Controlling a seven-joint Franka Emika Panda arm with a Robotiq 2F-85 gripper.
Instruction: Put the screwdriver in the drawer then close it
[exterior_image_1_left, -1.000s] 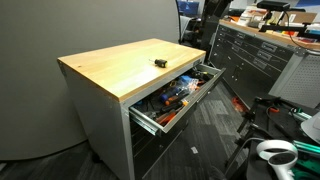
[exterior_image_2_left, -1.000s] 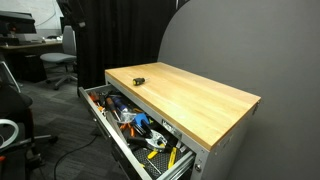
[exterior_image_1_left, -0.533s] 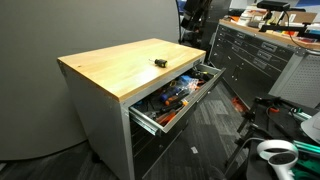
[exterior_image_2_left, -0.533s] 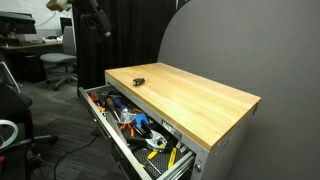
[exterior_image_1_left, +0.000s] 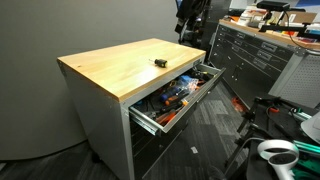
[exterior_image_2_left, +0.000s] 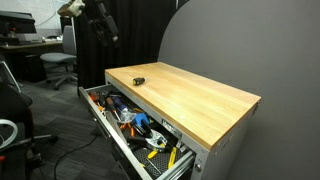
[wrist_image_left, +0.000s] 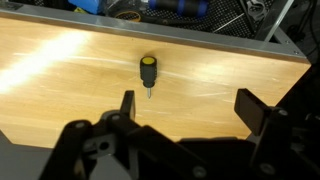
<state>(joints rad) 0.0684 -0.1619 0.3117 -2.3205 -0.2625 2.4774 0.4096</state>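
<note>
My fingers are well above the screwdriver's black handle (exterior_image_1_left: 161, 63) (wrist_image_left: 148, 71), and it lies off their middle. My gripper needs to go down and left in the wrist view onto it.
A short stubby screwdriver with a black handle and yellow cap (wrist_image_left: 147, 71) lies on the wooden bench top; it also shows as a small dark object in both exterior views (exterior_image_1_left: 158, 61) (exterior_image_2_left: 138, 80). The drawer (exterior_image_1_left: 170, 100) below the top stands pulled out and full of tools, also seen in an exterior view (exterior_image_2_left: 135, 130). My gripper (wrist_image_left: 190, 112) is open and empty, its fingers wide apart above the bench top, with the screwdriver beyond the gap between them, near the left finger. The arm (exterior_image_1_left: 191, 14) (exterior_image_2_left: 98, 14) hangs high over the far end of the bench.
A grey tool cabinet (exterior_image_1_left: 255, 55) stands behind the bench. Office chairs (exterior_image_2_left: 58, 62) and a desk stand at the back. A white and green object (exterior_image_1_left: 280, 152) sits on a black stand. The grey wall (exterior_image_2_left: 230, 45) backs the bench.
The arm has come into view above the far end of the bench and moved toward the bench. The screwdriver and the drawer have not moved.
</note>
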